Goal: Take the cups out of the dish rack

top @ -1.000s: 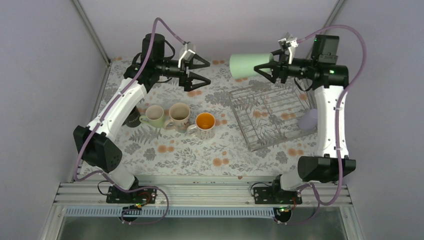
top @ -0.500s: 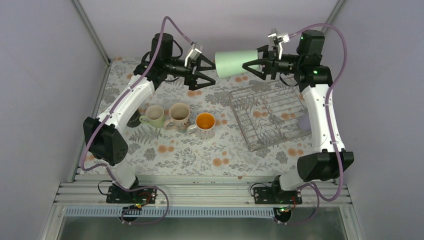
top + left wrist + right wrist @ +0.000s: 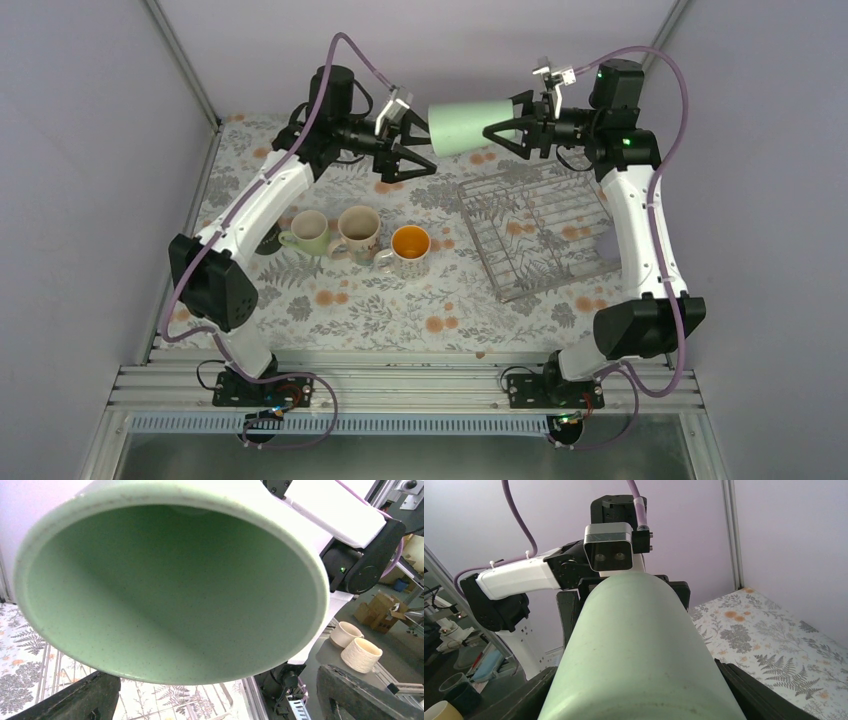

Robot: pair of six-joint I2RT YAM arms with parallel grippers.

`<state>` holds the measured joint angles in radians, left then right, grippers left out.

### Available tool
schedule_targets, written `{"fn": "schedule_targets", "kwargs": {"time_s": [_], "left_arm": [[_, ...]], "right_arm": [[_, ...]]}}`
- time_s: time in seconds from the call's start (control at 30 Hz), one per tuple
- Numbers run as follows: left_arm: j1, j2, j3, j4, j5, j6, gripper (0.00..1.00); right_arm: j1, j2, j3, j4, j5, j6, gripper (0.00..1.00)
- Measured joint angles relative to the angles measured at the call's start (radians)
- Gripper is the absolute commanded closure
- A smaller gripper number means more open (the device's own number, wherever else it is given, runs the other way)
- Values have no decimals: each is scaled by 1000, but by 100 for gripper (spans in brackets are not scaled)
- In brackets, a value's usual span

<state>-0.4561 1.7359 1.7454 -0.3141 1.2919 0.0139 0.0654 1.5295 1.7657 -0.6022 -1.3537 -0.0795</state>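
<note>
The tumbler's opening is above my left gripper's fingers, so next the gripper should move off the opening and up astride the green tumbler's near rim [image 3: 435, 151] [image 3: 321, 610].
My right gripper [image 3: 500, 126] is shut on the narrow end of the green tumbler [image 3: 462, 124], which it holds sideways in the air, mouth to the left. In the right wrist view the tumbler [image 3: 644, 650] sits between my right gripper's [image 3: 639, 700] dark fingers. My left gripper [image 3: 428, 150] stands open at the tumbler's mouth. That mouth [image 3: 170, 580] fills the left wrist view, with one finger [image 3: 80, 702] on each side. The dish rack [image 3: 535, 225] lies below on the right, and the lavender tumbler [image 3: 607, 243] shows partly behind my right arm.
Three mugs stand in a row on the patterned cloth: pale green [image 3: 308, 230], cream patterned [image 3: 358, 228] and one with an orange inside [image 3: 408, 245]. A black mug [image 3: 265, 237] is mostly hidden behind my left arm. Grey walls enclose the table.
My right arm carried the green tumbler up and to the left. My left gripper moved right to meet the tumbler's mouth, still open.
</note>
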Motion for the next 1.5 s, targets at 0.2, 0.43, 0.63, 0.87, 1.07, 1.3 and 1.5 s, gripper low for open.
{"fn": "schedule_targets", "kwargs": {"time_s": [0.2, 0.43, 0.63, 0.87, 1.07, 1.3, 1.5], "left_arm": [[0, -34, 0, -58, -32, 39, 3], [10, -93, 2, -154, -88, 148, 2], [23, -106, 26, -208, -97, 208, 2], [31, -107, 25, -152, -50, 138, 3], [27, -100, 44, -57, -44, 47, 9], [1, -48, 82, -32, -46, 0, 27], [-7, -16, 131, -42, -65, -16, 67]], "right_arm": [[0, 3, 14, -32, -22, -35, 94], [1, -16, 13, -60, -13, -61, 94], [1, -16, 13, -72, -2, -69, 94], [1, -2, 15, -71, 0, -68, 95], [1, 48, 18, -63, 0, -57, 95], [1, 67, 37, -41, -6, -37, 91], [2, 85, 46, 10, -31, 5, 71]]}}
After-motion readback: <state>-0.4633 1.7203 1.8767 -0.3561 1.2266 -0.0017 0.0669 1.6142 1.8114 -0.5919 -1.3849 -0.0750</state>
